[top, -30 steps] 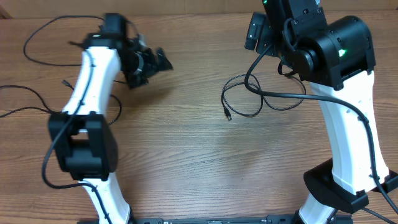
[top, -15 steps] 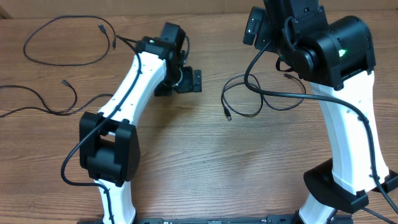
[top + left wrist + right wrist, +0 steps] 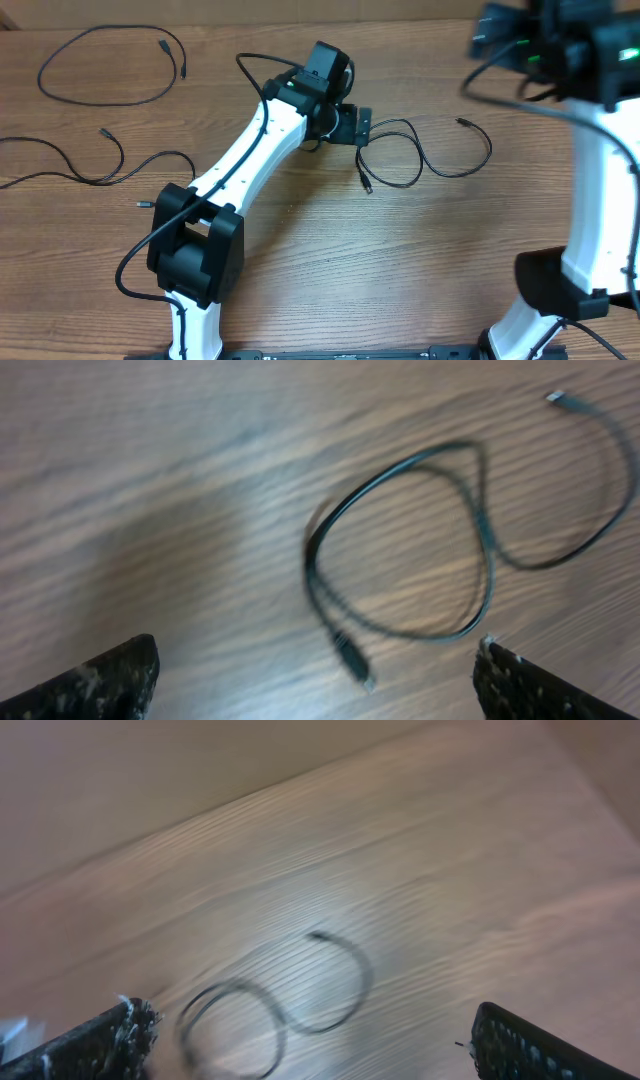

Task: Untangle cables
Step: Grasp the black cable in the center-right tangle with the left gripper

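Note:
The black cable's loop is below, so my left gripper will lower its open fingers onto the loop's side by the plug (image 3: pixel 360 150) (image 3: pixel 312 550), where the strands overlap.
A thin black cable (image 3: pixel 420 160) lies in loose loops at the table's middle, with one plug end (image 3: pixel 368 186) toward the front. My left gripper (image 3: pixel 362 126) hovers at its left edge, open and empty. In the left wrist view the same cable (image 3: pixel 400 550) loops ahead of the open jaws (image 3: pixel 315 680), its plug (image 3: pixel 355 660) between them. A second cable (image 3: pixel 110 65) forms a loop at the far left. A third cable (image 3: pixel 80 165) lies at the left edge. My right gripper (image 3: pixel 492 38), blurred, is raised at the far right, open; its wrist view shows the cable (image 3: pixel 290 1005) below.
The left arm (image 3: pixel 250 150) stretches diagonally across the table from its base (image 3: pixel 195 250). The right arm's white column (image 3: pixel 590 180) stands at the right edge. Bare wood lies along the front.
My left arm has swung right from the far-left area to the middle cable. My right arm has pulled to the right, off the cable, which now lies uncovered.

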{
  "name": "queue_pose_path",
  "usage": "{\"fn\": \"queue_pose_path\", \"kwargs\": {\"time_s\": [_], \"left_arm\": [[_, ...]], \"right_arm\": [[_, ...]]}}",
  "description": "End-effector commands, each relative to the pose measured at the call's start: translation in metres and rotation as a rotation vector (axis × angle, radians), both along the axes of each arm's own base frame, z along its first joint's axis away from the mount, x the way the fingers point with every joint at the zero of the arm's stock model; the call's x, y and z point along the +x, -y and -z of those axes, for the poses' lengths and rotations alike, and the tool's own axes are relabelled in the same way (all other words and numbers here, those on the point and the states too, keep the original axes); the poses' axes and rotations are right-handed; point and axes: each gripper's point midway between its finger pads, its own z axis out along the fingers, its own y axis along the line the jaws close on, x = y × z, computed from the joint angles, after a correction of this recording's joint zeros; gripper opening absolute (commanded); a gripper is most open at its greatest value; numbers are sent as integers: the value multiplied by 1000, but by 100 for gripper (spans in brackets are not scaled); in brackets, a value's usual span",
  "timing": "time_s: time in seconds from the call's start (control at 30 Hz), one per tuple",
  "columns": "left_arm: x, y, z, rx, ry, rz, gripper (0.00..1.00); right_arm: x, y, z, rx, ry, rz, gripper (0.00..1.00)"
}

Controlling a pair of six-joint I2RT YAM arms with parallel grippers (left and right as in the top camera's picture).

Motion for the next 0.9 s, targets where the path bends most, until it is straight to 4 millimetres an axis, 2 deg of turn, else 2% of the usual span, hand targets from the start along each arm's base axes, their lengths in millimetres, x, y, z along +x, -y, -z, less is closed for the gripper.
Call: {"fn": "queue_pose_path", "kwargs": {"time_s": [0.0, 0.2, 0.37, 0.43, 0.5, 0.57, 0.73, 0.8, 0.87], "left_arm": [[9, 8, 18, 1, 14, 11, 100], [16, 37, 50, -108, -15, 70, 100], [17, 57, 69, -160, -22, 110, 100], [15, 64, 75, -158, -20, 123, 94], [12, 71, 84, -134, -16, 130, 83], [10, 72, 91, -103, -13, 127, 64], [5, 74, 104, -60, -15, 128, 35], [4, 74, 104, -59, -18, 129, 6], [1, 74, 99, -73, -35, 135, 4]], "right_arm": [[-5, 43, -1, 41, 4, 90, 100], [-6, 60, 3, 218, 11, 92, 100], [-7, 63, 3, 237, 14, 97, 100], [-7, 63, 3, 237, 14, 97, 100], [-7, 63, 3, 237, 14, 97, 100], [-7, 63, 3, 237, 14, 97, 100], [-7, 63, 3, 237, 14, 97, 100], [-7, 63, 3, 237, 14, 97, 100], [-7, 63, 3, 237, 14, 97, 100]]}}
